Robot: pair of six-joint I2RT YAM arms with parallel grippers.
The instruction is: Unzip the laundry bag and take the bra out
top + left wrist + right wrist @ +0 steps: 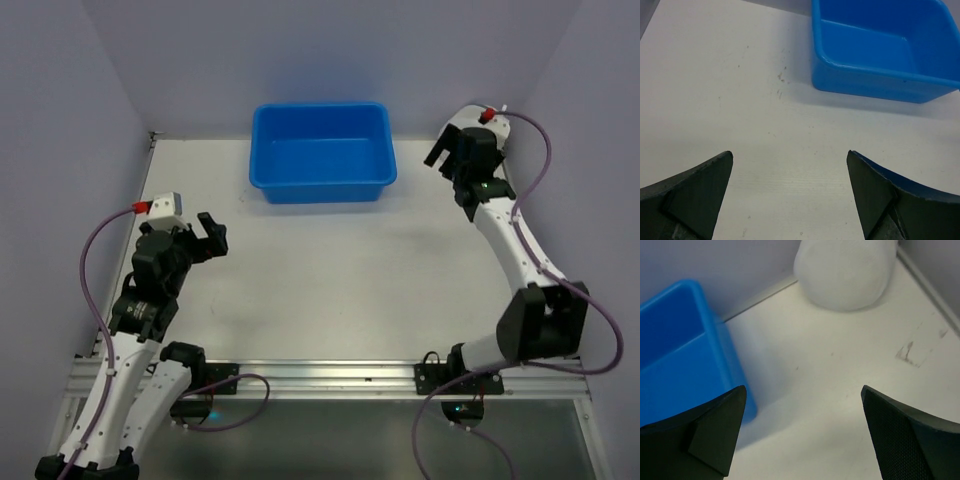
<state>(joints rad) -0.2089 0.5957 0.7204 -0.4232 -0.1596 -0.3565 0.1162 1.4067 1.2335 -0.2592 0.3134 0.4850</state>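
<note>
My right gripper moves outward over the laundry bag next, then down onto the bag's domed mesh [466, 115] [845, 277], since the bag lies below and outward of its open fingers.
The laundry bag [845, 270], a white domed mesh pouch, lies in the far right corner against the wall in the right wrist view. Its zip does not show. In the top view it is hidden behind my right arm. My right gripper [803, 388] is open and empty, a short way in front of the bag, and it also shows in the top view [450, 150]. My left gripper [215, 237] is open and empty over the left side of the table, as the left wrist view [790, 155] confirms. The bra is not in view.
A blue rectangular plastic tub [321, 152] stands at the back middle and looks empty. It also shows in the left wrist view [880, 50] and at the left of the right wrist view [685, 355]. Grey walls close the table's back and sides.
</note>
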